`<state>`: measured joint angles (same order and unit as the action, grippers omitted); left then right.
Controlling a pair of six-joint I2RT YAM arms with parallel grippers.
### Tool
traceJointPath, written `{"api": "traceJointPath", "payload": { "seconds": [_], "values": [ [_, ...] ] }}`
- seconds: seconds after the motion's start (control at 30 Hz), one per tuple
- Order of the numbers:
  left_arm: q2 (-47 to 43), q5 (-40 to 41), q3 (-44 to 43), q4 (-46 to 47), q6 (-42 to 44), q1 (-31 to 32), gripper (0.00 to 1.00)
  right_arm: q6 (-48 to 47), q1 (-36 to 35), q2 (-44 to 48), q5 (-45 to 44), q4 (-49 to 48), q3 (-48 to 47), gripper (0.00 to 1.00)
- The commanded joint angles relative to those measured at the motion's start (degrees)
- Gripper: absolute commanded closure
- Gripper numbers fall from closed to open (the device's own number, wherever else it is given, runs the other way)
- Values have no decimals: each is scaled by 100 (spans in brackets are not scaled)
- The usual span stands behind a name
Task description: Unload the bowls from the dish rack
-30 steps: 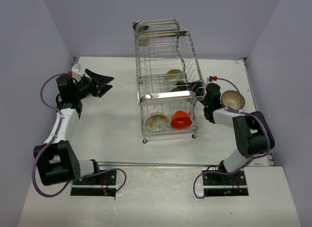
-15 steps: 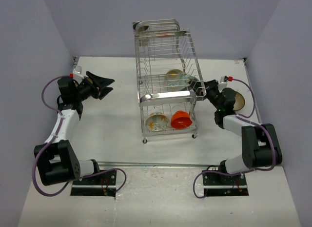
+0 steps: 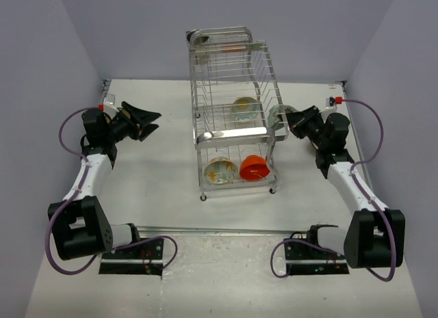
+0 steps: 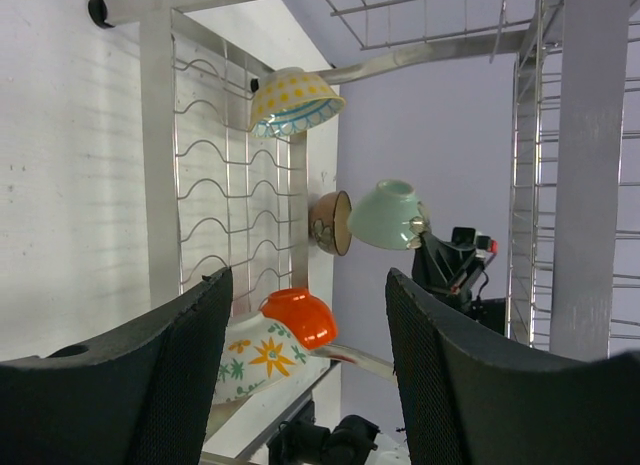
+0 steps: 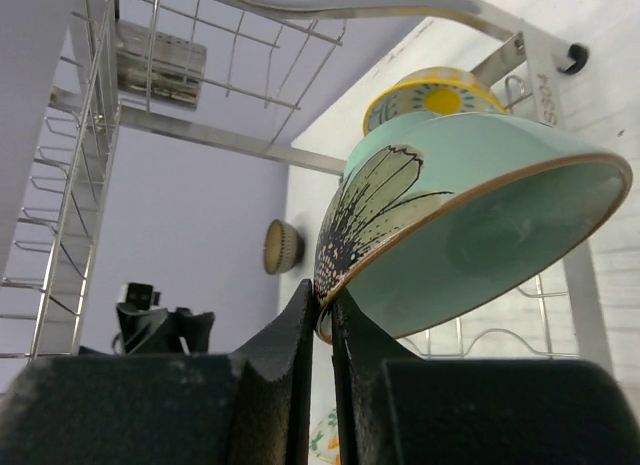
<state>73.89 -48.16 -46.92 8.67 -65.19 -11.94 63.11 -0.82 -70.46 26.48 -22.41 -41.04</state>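
The brown bowl point(image 3: 315, 146) stands outside the rack, so my right gripper will next swing away from the rack point(image 3: 233, 92), turn downward and lower over that bowl to release.
The dish rack point(image 3: 233, 92) stands at the table's middle. Its lower tier holds a yellow-and-teal bowl point(image 3: 244, 107). Its lower tier holds a pale bowl with yellow flowers point(image 3: 220, 169) and an orange-red bowl point(image 3: 254, 167). My right gripper point(image 3: 293, 121) is shut on the rim of the greenish dark-rimmed bowl point(image 5: 470, 215) and holds it in the air just right of the rack. My left gripper point(image 3: 149, 122) is open and empty, left of the rack, facing it. The brown bowl point(image 4: 332, 223) shows in the left wrist view beyond the rack; my right arm hides it from above.
In the right wrist view a small tan bowl point(image 5: 283, 247) sits far across the table near my left gripper point(image 5: 160, 325). A metal cutlery holder point(image 5: 160, 50) hangs on the rack. Walls close the table on three sides.
My right gripper has drawn back to the right out of the rack's lower tier with the greenish bowl in it. The right arm now covers the brown bowl. The left arm has barely moved.
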Motion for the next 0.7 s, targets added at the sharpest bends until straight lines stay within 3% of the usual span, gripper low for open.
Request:
{"api": "traceJointPath", "payload": {
  "seconds": [0.0, 0.27, 0.67],
  "values": [
    [-173, 113, -11, -58, 384, -27, 36, -1194, 47, 515, -344, 1150, -834, 100],
    [-234, 211, 77, -260, 656, -27, 36, -2381, 521, 420, -1012, 3336, -1960, 100],
    [-182, 202, 156, -164, 692, -27, 36, -4069, 592, -530, -2944, 5370, -3147, 100]
  ]
}}
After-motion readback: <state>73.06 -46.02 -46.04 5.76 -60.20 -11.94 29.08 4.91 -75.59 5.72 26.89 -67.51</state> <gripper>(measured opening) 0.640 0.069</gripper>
